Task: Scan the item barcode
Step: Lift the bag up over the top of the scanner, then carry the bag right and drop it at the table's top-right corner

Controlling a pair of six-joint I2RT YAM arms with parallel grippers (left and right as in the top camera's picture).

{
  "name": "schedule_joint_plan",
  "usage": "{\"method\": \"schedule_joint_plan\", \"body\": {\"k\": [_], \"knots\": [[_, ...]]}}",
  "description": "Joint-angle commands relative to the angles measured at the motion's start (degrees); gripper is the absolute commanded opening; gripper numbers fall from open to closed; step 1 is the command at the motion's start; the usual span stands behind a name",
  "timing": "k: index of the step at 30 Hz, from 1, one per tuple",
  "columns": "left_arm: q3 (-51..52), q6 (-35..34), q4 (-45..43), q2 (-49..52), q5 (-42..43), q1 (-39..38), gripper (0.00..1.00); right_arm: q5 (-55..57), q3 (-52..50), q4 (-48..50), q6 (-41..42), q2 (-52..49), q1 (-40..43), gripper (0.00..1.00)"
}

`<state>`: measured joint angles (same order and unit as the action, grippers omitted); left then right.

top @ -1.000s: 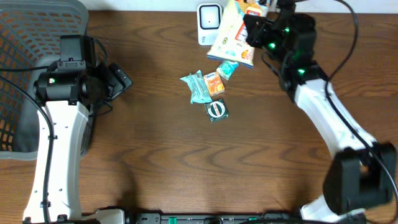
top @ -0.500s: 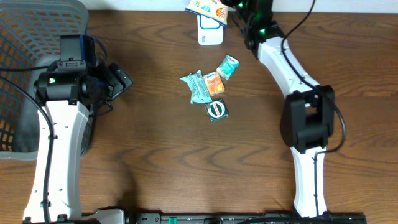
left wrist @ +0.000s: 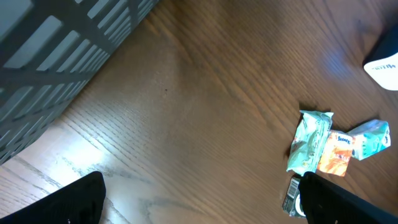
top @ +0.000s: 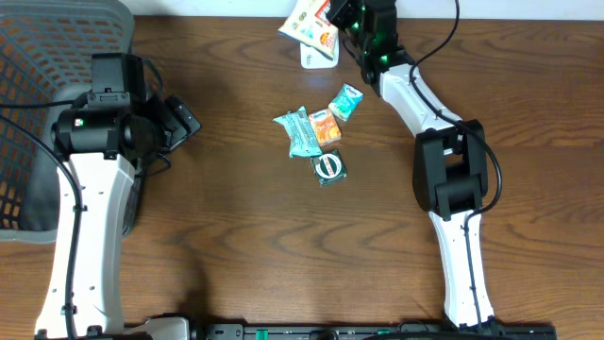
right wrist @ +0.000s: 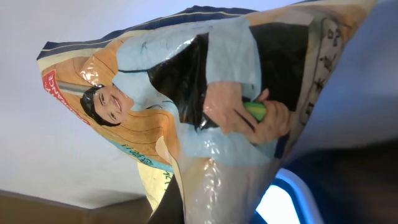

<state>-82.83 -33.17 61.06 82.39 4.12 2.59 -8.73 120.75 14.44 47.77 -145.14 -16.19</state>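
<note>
My right gripper will next swing the printed snack bag (top: 310,21) off the scanner, to the right in the overhead view, over the table's bare far corner.
My right gripper (top: 345,16) is shut on a printed snack bag (top: 310,21) at the table's far edge, top centre of the overhead view. The bag hangs over the white barcode scanner (top: 312,57) and hides most of it. The right wrist view is filled by the bag (right wrist: 205,93), pinched at its lower end in my right gripper (right wrist: 208,211), with the scanner's blue-lit window (right wrist: 292,199) just behind it. My left gripper (top: 184,121) stands open beside the basket, away from the bag. Nothing lies between the fingers of that gripper (left wrist: 199,211).
A grey mesh basket (top: 38,94) fills the left edge and shows in the left wrist view (left wrist: 62,50). Mid-table lie a teal packet (top: 300,132), an orange packet (top: 326,127), a small teal packet (top: 345,101) and a dark green packet (top: 328,167).
My right arm has swung the bag left, from right of the scanner to over it, and the bag has tilted. The left arm has not moved.
</note>
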Motion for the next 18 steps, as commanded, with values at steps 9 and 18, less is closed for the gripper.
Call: {"method": "schedule_joint_plan", "body": {"k": [9, 18], "knots": [[0.07, -0.07, 0.0, 0.04, -0.74, 0.28, 0.98, -10.32, 2.32, -8.81, -0.57, 7.63, 9.86, 0.01], [0.07, -0.07, 0.0, 0.04, -0.74, 0.28, 0.98, 12.61, 2.32, -43.15, -8.24, 18.38, 22.27, 0.01]]}}
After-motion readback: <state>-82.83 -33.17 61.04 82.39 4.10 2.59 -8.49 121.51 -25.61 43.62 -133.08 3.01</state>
